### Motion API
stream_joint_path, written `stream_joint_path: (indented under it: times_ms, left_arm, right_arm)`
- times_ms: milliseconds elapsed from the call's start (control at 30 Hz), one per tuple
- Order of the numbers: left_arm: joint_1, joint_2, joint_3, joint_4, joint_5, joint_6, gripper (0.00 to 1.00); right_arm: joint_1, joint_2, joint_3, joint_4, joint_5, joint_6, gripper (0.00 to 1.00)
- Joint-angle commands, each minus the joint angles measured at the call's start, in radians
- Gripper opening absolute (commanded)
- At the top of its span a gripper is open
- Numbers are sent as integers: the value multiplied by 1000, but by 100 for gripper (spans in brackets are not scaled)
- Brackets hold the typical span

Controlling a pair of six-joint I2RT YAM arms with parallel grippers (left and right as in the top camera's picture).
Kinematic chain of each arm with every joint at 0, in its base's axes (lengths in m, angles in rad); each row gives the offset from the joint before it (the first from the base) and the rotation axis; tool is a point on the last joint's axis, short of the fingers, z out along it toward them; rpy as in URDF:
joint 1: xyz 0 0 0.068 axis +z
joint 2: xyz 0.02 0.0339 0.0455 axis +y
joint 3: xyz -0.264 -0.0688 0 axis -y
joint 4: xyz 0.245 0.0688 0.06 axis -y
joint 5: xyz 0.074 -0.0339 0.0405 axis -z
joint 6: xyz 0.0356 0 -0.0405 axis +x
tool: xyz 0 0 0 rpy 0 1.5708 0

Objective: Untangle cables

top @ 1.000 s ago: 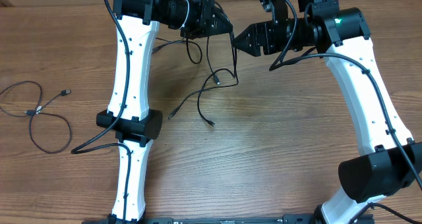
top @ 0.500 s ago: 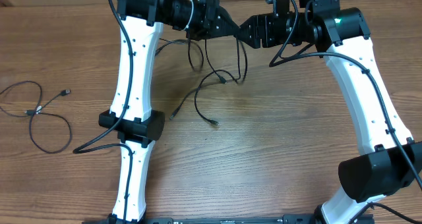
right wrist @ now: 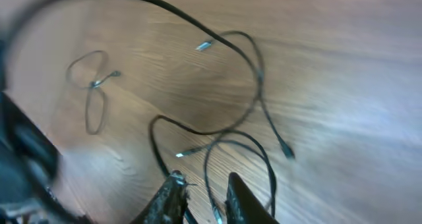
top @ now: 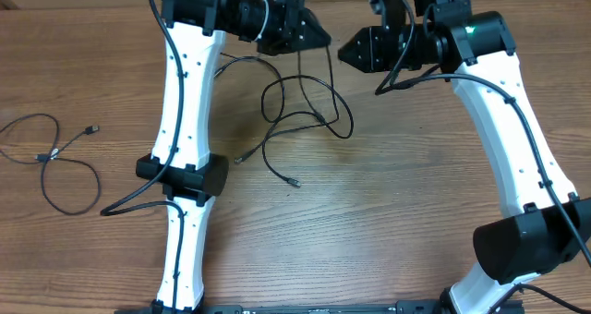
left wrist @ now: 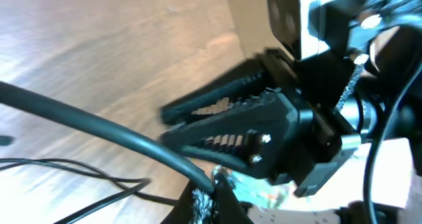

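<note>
I will swing my left gripper across to the separate black cable (top: 48,155) next and let go of the held cable there, because the separate black cable lies to the gripper's left in the overhead view.
A tangle of thin black cables (top: 305,120) with silvery plugs lies in loose loops on the wooden table under both grippers; it also shows in the right wrist view (right wrist: 254,85). My left gripper (top: 319,37) is raised above the far side of the table and shut on one black cable (left wrist: 132,141), which hangs down to the tangle. My right gripper (top: 346,54) faces it a short way to the right, with its fingers (right wrist: 204,197) apart and nothing between them. It also shows in the left wrist view (left wrist: 224,125).
A separate black cable (top: 55,157) lies in loose loops at the far left of the table, apart from the tangle; it also shows in the right wrist view (right wrist: 92,92). The white arm links (top: 185,92) stand beside the tangle.
The two grippers stayed nearly in place. The tangle has spread into wider loops and reaches further right.
</note>
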Motion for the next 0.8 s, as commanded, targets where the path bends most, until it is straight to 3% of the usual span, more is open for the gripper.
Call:
stream_joint_path:
  times_ms: [0,100,267,367,500,633,667,767]
  left_arm:
    - [56,-40,19,61,-7,-66,4]
    - [84,-64,19,134,51,-88,4]
    - [89,-121,19,134,53,-87,4]
    - [89,-147,19,119,60,-87,4]
    - [89,-150,19,69,59,-72,4]
    - [89,-150,19,48,59,-56,4]
    - [89,-150,19,48,59,-56,4]
    - [94,-150,19,49,58,-56,4]
  right_arm:
    - [-26,5,16,-39,66,46,29]
    - [-24,5,16,-64,1,-54,63]
    - [-12,36,15,-99,-97,-178,76]
    - [10,73,14,-125,-179,-312,78]
    - [45,122,14,-140,-207,-474,73]
    - [83,170,14,-124,-204,-516,59]
    - [87,176,14,-123,-204,-516,55]
    - [92,191,14,-122,-192,-515,24]
